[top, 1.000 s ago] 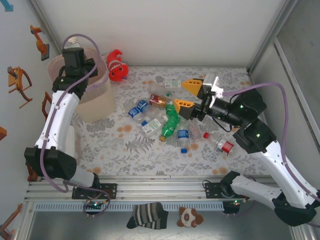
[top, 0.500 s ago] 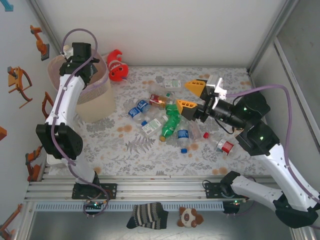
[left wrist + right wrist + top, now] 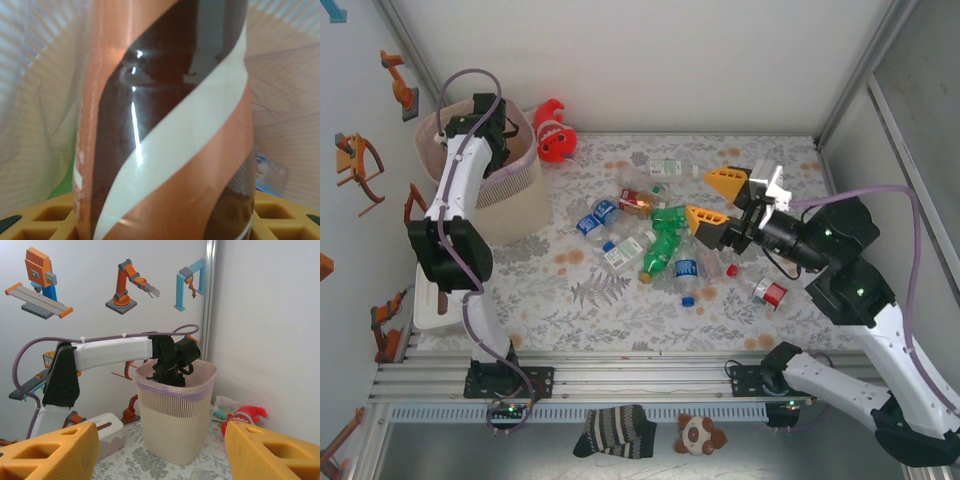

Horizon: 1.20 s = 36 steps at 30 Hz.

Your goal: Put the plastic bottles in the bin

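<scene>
I will next lower the brown bottle deeper into the bin (image 3: 510,215) with my left gripper, and then I will open its fingers to let the bottle go.
The bin (image 3: 510,215) stands at the table's back left, also seen in the right wrist view (image 3: 175,425). My left gripper (image 3: 485,125) reaches down into its mouth (image 3: 170,372). It is shut on a brown bottle (image 3: 165,125) with an orange and white label, which stands between the yellow fingers (image 3: 42,222). Several plastic bottles lie in a pile mid-table: a green one (image 3: 663,240), clear ones with blue labels (image 3: 595,218), and one with a red label (image 3: 772,294). My right gripper (image 3: 716,198) hangs open above the pile, its span (image 3: 160,450) holding nothing.
A red fish plush (image 3: 553,130) lies right of the bin, against the back wall (image 3: 245,417). A white box (image 3: 102,427) sits in front of the bin. Metal frame posts and walls close in both sides. A striped sock (image 3: 615,430) lies below the front rail.
My left arm has swung up and its gripper has dropped further into the bin's mouth with the bottle. My right gripper has drawn back to the right, still open.
</scene>
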Tool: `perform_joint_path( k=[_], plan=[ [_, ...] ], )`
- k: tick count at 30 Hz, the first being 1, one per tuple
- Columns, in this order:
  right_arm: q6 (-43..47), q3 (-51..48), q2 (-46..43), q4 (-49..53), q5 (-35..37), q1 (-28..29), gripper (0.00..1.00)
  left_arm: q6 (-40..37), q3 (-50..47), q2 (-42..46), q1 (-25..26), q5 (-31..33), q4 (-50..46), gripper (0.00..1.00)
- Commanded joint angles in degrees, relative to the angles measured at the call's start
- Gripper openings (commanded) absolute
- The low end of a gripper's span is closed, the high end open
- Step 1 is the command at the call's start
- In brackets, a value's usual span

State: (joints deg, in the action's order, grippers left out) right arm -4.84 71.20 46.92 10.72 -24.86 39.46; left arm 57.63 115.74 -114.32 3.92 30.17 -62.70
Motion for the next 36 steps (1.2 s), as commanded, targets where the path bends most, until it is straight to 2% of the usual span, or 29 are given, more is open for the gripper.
perform_joint_path(
  k=[1,7,12,23,29,36],
  plan=[
    [0.6,-0.4,-1.5,0.8,1.9,0.4,0.67,6.2,1.3,-1.7,-0.7,-0.5,-5.2,0.38],
    [0.4,-0.4,-1.8,1.3,2.2,0.4,0.66,7.2,1.8,-5.6,-2.4,-6.4,-5.2,0.41],
    [0.2,-0.2,-1.7,1.3,2.4,0.4,0.66,7.0,1.8,-7.6,-3.2,-9.6,-5.0,0.49],
    [-0.2,-0.2,-1.0,1.0,2.9,0.4,0.66,7.2,2.0,-8.5,-4.6,-16.8,-4.2,0.58],
    [0.0,-0.1,-0.9,1.1,3.1,0.4,0.66,7.5,2.0,-6.4,-4.8,-19.5,-2.5,0.74],
    [0.4,-0.2,-0.7,1.1,3.2,0.4,0.66,7.7,2.4,-2.7,-5.2,-20.8,-1.9,0.82]
  ],
)
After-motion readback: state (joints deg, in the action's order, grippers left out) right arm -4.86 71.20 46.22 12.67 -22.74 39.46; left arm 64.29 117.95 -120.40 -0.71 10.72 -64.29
